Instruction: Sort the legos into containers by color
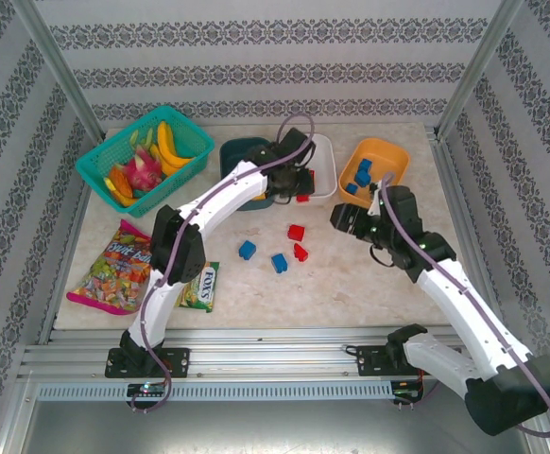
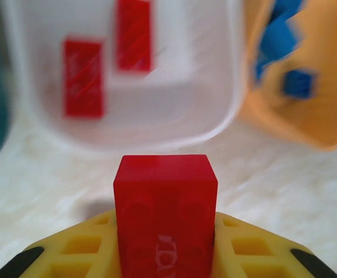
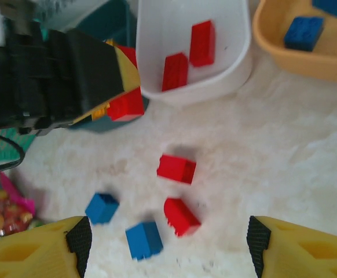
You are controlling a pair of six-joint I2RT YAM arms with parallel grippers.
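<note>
I should move my left gripper outward over the bottom of the white tub next and let go of the red lego, because the tub with the red ones is just outward of the gripper.
My left gripper [image 2: 165,231] is shut on a red lego [image 2: 165,202], held just in front of the near rim of the white tub [image 2: 128,130]. Two red legos [image 2: 83,77] lie inside that tub. From above, the left gripper [image 1: 294,185] sits between the dark teal tub [image 1: 240,151] and the white tub [image 1: 326,170]. The orange tub [image 1: 388,151] holds blue legos [image 1: 361,174]. My right gripper [image 3: 165,243] is open above the loose legos on the table: two red [image 3: 176,168], [image 3: 181,216] and two blue [image 3: 102,207], [image 3: 143,239].
A bright teal mesh basket [image 1: 114,151] of toy fruit stands at the back left. Two candy bags [image 1: 114,268], [image 1: 200,286] lie at the front left. Metal frame posts [image 1: 58,66] rise at the table's back corners.
</note>
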